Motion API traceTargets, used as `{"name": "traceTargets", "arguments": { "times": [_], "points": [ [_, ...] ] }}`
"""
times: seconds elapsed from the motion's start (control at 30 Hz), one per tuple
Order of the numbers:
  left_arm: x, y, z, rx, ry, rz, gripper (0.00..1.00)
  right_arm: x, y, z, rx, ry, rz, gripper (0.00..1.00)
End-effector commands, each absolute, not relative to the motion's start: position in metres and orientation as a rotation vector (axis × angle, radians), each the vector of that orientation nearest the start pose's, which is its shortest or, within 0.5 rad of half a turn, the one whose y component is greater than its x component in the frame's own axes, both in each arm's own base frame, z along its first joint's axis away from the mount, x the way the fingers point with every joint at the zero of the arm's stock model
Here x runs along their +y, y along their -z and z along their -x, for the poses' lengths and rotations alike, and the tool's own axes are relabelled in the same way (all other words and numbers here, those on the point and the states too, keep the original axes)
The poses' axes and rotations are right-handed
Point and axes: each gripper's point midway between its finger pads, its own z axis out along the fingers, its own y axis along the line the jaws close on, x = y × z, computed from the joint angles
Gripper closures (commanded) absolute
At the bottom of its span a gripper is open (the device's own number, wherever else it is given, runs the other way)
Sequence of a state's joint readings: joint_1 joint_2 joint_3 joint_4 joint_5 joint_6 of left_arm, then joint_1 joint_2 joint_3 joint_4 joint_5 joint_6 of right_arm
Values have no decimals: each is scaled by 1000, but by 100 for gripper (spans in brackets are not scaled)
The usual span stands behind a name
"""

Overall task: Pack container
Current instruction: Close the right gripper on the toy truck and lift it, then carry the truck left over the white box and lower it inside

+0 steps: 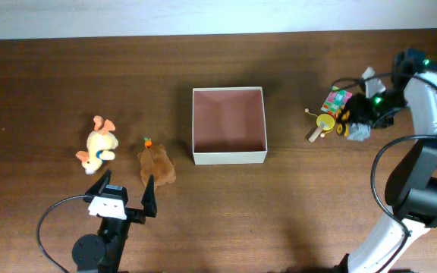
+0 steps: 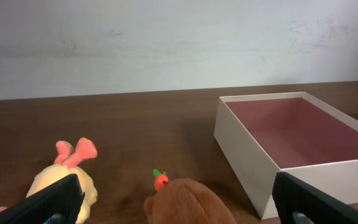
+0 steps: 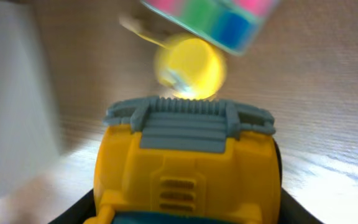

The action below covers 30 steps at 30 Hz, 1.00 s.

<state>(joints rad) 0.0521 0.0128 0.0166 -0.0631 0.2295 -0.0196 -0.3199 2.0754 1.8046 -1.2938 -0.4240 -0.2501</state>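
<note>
The empty container stands left of my right gripper in the overhead view, so next I should carry the truck over its far plush-side corner [image 1: 206, 103] and release it.
The container [image 1: 229, 157] is a square, shallow white box with a pinkish-brown inside, at the table's middle. It is empty and also shows in the left wrist view [image 2: 253, 155]. My left gripper [image 1: 128, 182] is open and empty, just in front of a brown plush toy [image 1: 156, 165] with a small orange carrot [image 2: 160, 180]. A yellow plush with pink ears [image 1: 99, 145] lies to its left. My right gripper [image 1: 359, 123] is at the far right, shut on a yellow toy truck [image 3: 188, 162] that fills the right wrist view.
A multicoloured cube [image 1: 337, 99] and a yellow round toy on a wooden stick [image 1: 321, 125] lie just left of the right gripper. Both also show in the right wrist view, the cube [image 3: 213, 15] and the round toy [image 3: 190, 67]. A pale wall runs along the table's far edge.
</note>
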Motion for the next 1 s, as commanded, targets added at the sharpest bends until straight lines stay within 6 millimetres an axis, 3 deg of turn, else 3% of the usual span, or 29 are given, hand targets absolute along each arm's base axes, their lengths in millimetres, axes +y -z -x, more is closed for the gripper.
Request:
{"name": "traceTargets", "arguments": {
  "times": [0.0, 0.1, 0.2, 0.5, 0.7, 0.87, 0.97],
  "points": [
    [-27, -162, -243, 1623, 158, -133, 1, -11, -165, -422, 2702, -967, 91, 49],
    [-27, -162, -243, 1623, 158, -133, 1, 24, -201, -426, 2554, -1148, 223, 49],
    [-27, -162, -243, 1624, 159, -133, 1, 61, -221, -426, 2447, -1268, 341, 49],
    [-27, -162, -243, 1623, 158, -133, 1, 192, -230, -422, 2367, -1346, 674, 49],
    [-27, -162, -243, 1624, 159, -133, 1, 258, -206, -431, 2521, -1050, 635, 44],
    [-27, -162, -243, 1623, 158, -133, 1, 281, -185, -434, 2628, -713, 472, 44],
    [-27, -162, -243, 1623, 158, -133, 1, 290, -181, -434, 2636, -603, 403, 44]
  ]
}}
